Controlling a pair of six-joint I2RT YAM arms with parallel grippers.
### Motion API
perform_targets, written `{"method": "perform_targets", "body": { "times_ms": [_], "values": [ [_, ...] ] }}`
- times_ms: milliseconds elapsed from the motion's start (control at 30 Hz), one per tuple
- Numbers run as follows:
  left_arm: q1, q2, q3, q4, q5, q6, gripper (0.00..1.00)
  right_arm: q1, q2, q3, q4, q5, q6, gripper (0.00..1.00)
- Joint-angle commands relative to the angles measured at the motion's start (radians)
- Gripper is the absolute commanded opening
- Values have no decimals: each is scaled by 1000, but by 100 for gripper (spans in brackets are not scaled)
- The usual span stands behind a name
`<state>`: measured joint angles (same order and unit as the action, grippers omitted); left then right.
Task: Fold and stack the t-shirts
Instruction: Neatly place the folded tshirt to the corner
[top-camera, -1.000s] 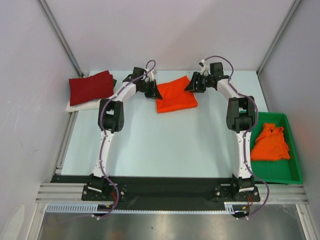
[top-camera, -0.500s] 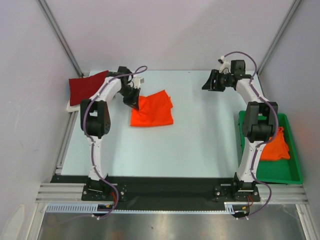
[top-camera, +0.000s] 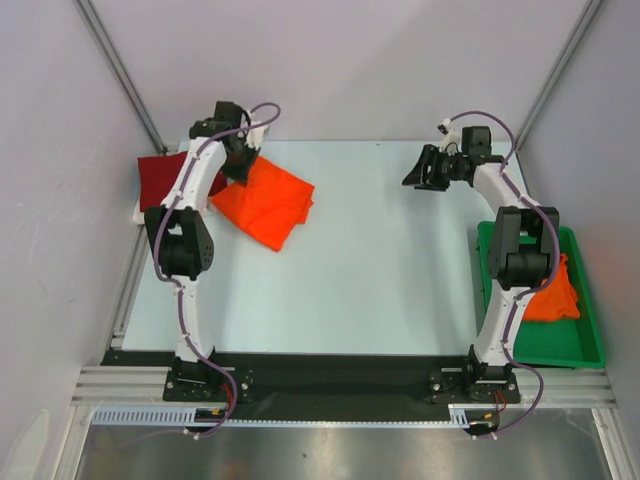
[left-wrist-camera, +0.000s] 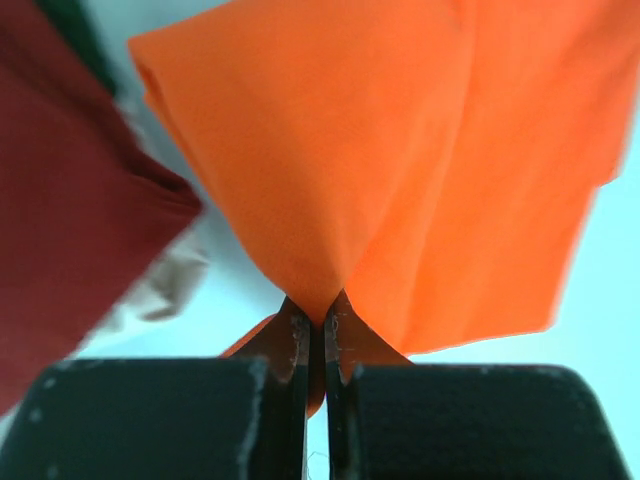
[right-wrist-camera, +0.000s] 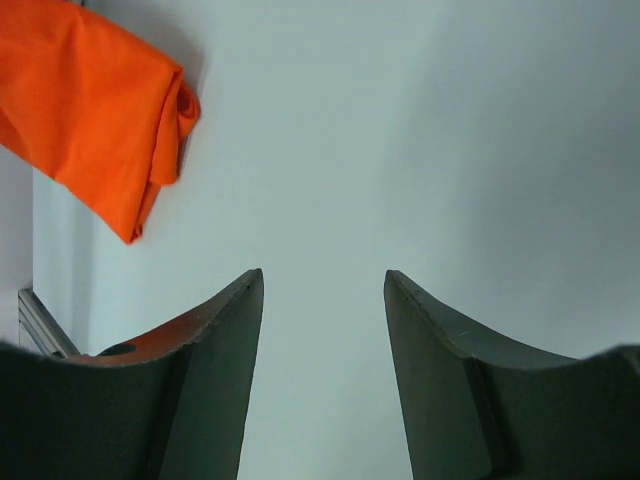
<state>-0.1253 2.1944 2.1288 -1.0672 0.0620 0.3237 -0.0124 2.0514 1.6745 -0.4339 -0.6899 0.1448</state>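
The orange t-shirt in my left gripper will next go to the left in the top view, over the dark red t-shirt on top of the stack, and I will release it there.
A folded orange t-shirt (top-camera: 265, 203) (left-wrist-camera: 400, 170) (right-wrist-camera: 95, 110) hangs from my left gripper (top-camera: 240, 165) (left-wrist-camera: 316, 305), which is shut on its corner at the far left of the table. Just left of it lies a folded dark red t-shirt (top-camera: 160, 175) (left-wrist-camera: 70, 210) on top of a white one (top-camera: 142, 212) (left-wrist-camera: 160, 285). My right gripper (top-camera: 425, 172) (right-wrist-camera: 322, 285) is open over bare table at the far right, holding nothing. Another orange t-shirt (top-camera: 555, 295) lies crumpled in the green bin (top-camera: 580, 350).
The green bin sits at the right edge of the table, beside the right arm. Grey walls and metal posts close in the back and both sides. A black rail with the arm bases runs along the near edge.
My left gripper has carried the folded orange t-shirt leftward from the table's back middle to beside the dark red stack. My right gripper drew back to the right.
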Motion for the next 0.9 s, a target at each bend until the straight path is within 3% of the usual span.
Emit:
{"method": "perform_targets", "body": {
  "times_ms": [0, 300, 867],
  "values": [
    [-13, -32, 196, 43, -48, 32, 1, -3, -77, -22, 27, -30, 12, 57],
    [-48, 73, 385, 93, -135, 32, 0, -6, -134, -87, 40, -22, 10, 58],
    [72, 74, 416, 274, -432, 132, 0, -4, -209, -180, 78, -5, 19, 59]
  ]
}}
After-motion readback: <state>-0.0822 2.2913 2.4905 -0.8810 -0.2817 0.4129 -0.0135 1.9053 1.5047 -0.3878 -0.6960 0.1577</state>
